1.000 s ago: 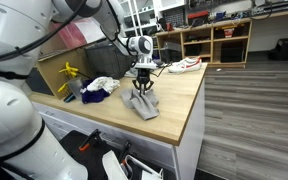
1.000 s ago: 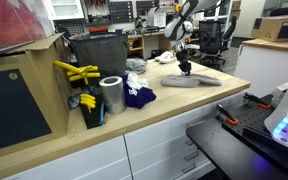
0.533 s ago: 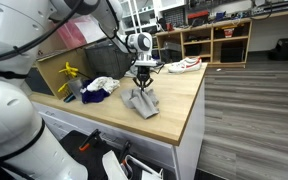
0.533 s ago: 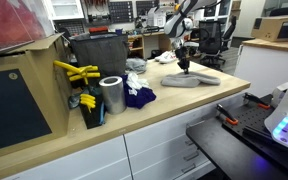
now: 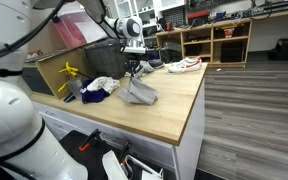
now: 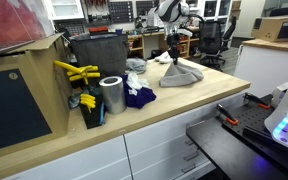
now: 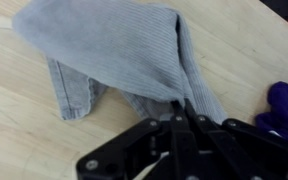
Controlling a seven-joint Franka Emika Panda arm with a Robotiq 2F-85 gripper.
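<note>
I next need to pull the pinched corner in my gripper back to the table's near edge and release it, as the cloth hangs in folds.
My gripper (image 5: pixel 134 68) is shut on a grey ribbed knit cloth (image 5: pixel 139 92) and has its pinched edge lifted above the wooden table (image 5: pixel 174 112); the rest of the cloth drapes down onto the tabletop. In an exterior view the cloth (image 6: pixel 181 74) hangs from the gripper (image 6: pixel 174 57) as a peaked shape. In the wrist view the gripper (image 7: pixel 179 108) pinches the cloth (image 7: pixel 114 45), which spreads over the wood below.
A blue cloth (image 6: pixel 137 96) and a white cloth (image 5: pixel 101 84) lie beside the grey one. A metal can (image 6: pixel 111 94), yellow tools (image 6: pixel 76 72) and a dark bin (image 6: pixel 97 55) stand at the table's end. A shoe (image 5: pixel 186 64) lies near the far edge.
The gripper has risen and moved toward the blue and white cloths, pulling the grey cloth up from lying flat into a hanging peak.
</note>
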